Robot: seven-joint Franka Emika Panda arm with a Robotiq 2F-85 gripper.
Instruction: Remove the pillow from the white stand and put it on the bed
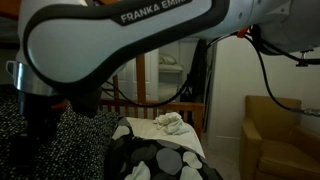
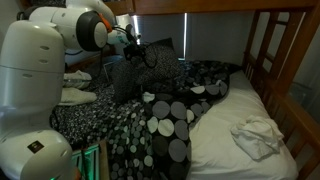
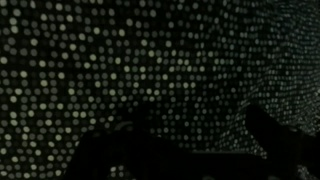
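Observation:
I will move my gripper down a little next and close it on the speckled fabric at the pillow's top (image 2: 142, 58) (image 3: 200, 132). The fabric is just below my gripper, between its open fingers.
The pillow (image 2: 138, 72), black with tiny white speckles, stands at the head of the bed under my arm. It fills the wrist view (image 3: 150, 70) and shows at the lower left of an exterior view (image 1: 22, 135). My gripper (image 2: 133, 48) is at the pillow's top. In the wrist view its two dark fingers (image 3: 195, 140) are apart, with speckled fabric between them and a fold by the right finger. The brown wooden bed (image 2: 292, 50) carries black bedding with large round dots (image 2: 170, 120). I can make out the white stand just left of the pillow in an exterior view.
A crumpled white cloth (image 2: 256, 136) lies on the white sheet (image 2: 225, 150); it also shows in an exterior view (image 1: 168, 122). A tan armchair (image 1: 282, 135) stands beyond the bed. The robot's white arm (image 2: 30, 90) fills the left side.

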